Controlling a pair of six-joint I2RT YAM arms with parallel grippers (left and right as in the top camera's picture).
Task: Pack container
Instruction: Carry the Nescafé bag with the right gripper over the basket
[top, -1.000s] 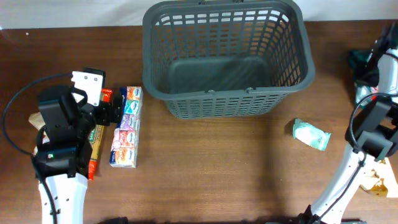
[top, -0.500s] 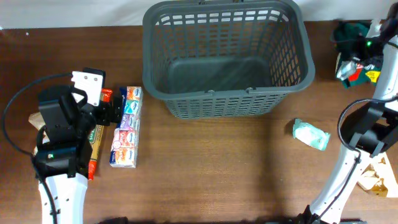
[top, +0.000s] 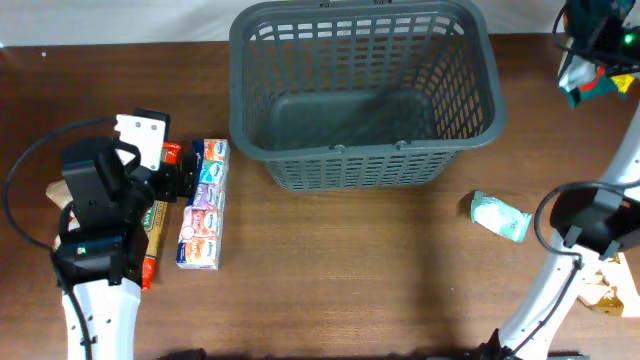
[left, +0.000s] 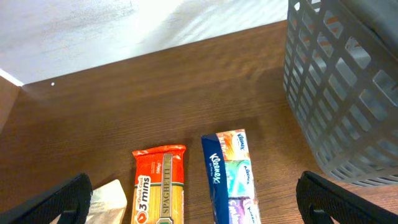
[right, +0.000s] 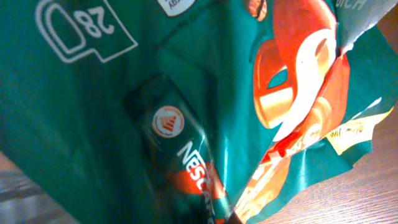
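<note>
The basket (top: 360, 165) is still empty, so I need to swing my right gripper left in the overhead view and down inside toward its bottom and release the packet.
The container, a large dark grey basket (top: 360, 165), stands empty at the back centre; its lattice side shows in the left wrist view (left: 348, 93). My right gripper (top: 592, 40) is raised at the far right, beside the basket, shut on a green Nescafe packet (top: 590, 72) that fills the right wrist view (right: 155, 93) and hides the fingers. My left gripper (top: 178, 182) is open and empty (left: 199, 208) just above a Kleenex tissue pack (top: 203, 203) (left: 231, 174) and an orange spaghetti packet (top: 155, 232) (left: 159, 186).
A small teal packet (top: 498, 216) lies on the table right of the basket's front. A pale packet (top: 605, 290) lies at the right edge. A beige packet (left: 111, 198) lies left of the spaghetti. The white wall runs along the table's back edge.
My right gripper has risen and moved toward the back of the table with the green packet in it. The left arm has not moved.
</note>
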